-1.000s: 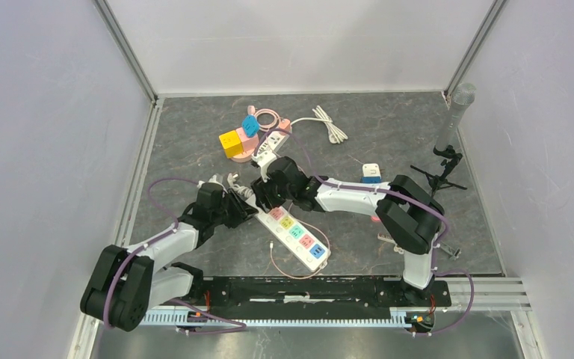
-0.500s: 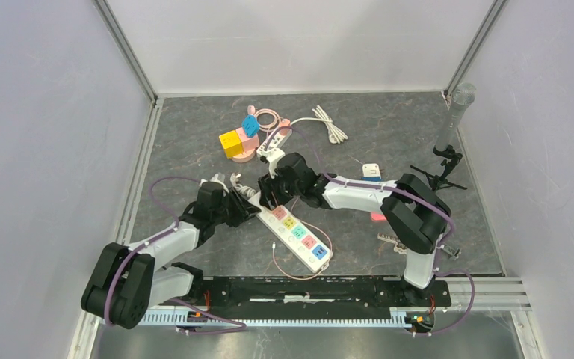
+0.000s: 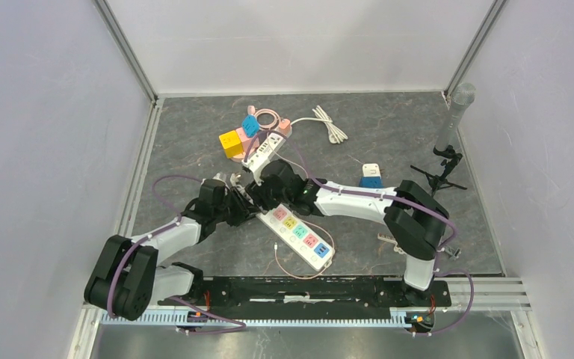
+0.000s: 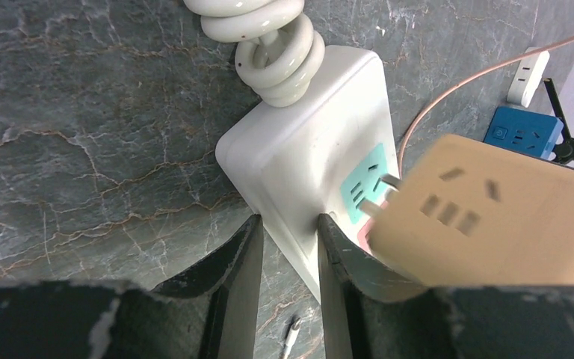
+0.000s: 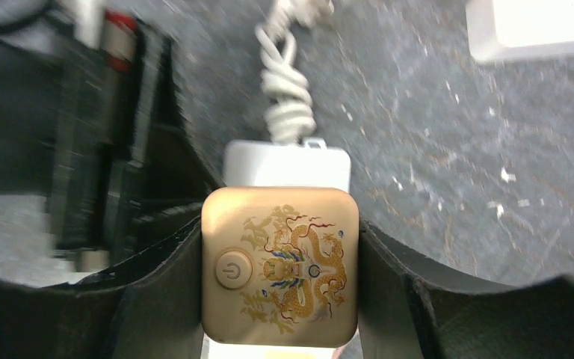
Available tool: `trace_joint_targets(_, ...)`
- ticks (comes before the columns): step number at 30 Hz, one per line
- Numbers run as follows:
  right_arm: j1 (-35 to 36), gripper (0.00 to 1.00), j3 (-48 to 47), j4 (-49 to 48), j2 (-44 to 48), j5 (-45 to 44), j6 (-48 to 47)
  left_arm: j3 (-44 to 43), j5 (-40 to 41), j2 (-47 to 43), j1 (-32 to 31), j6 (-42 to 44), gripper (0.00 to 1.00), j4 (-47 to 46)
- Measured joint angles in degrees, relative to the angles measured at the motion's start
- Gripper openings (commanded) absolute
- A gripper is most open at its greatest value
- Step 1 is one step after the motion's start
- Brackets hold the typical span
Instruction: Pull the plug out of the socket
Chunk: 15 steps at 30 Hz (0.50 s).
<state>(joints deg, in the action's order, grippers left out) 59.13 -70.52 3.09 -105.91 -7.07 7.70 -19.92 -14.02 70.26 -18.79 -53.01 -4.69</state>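
Observation:
The right gripper will move up and away from the power strip next, swing outward and go down beside the blue-and-white adapter, because the plug's pins are bare.
A white power strip (image 3: 299, 235) with coloured sockets lies slanted in front of the arms. My left gripper (image 3: 247, 207) is shut on the strip's cord end, with its fingers on either side of the white body (image 4: 306, 149) in the left wrist view (image 4: 288, 224). My right gripper (image 3: 267, 193) is shut on a gold cube plug (image 5: 280, 265) with a dragon print and a power button. In the left wrist view the gold plug (image 4: 486, 213) is tilted. Its metal prongs (image 4: 380, 196) show bare between the plug and the teal socket. The strip's coiled white cord (image 4: 276, 45) leads away.
At the back there are a yellow cube adapter (image 3: 230, 142), a blue adapter (image 3: 250, 125), a pink cable coil (image 3: 269, 116), a second white strip (image 3: 269, 143) and a white cord (image 3: 329, 123). A blue-and-white adapter (image 3: 371, 173) and a microphone stand (image 3: 448, 134) are at the right. A thin pink cable (image 3: 288, 265) loops near the strip.
My right gripper, holding the gold plug, shifted back and right, then left again toward my left gripper. The power strip slid slightly. My left gripper kept its hold.

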Motion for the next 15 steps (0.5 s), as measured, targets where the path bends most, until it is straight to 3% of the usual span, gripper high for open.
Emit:
trace_joint_targets(7, -1.4, 0.0, -1.5, -6.4, 3.9, 5.8, 2.6, -0.3, 0.0, 0.2, 0.0, -0.2, 0.38, 0.1)
trace_joint_targets(15, -3.1, 0.0, -1.2, -6.2, 5.6, 3.7, 4.1, -0.7, 0.3, -1.3, 0.0, -0.2, 0.43, 1.7)
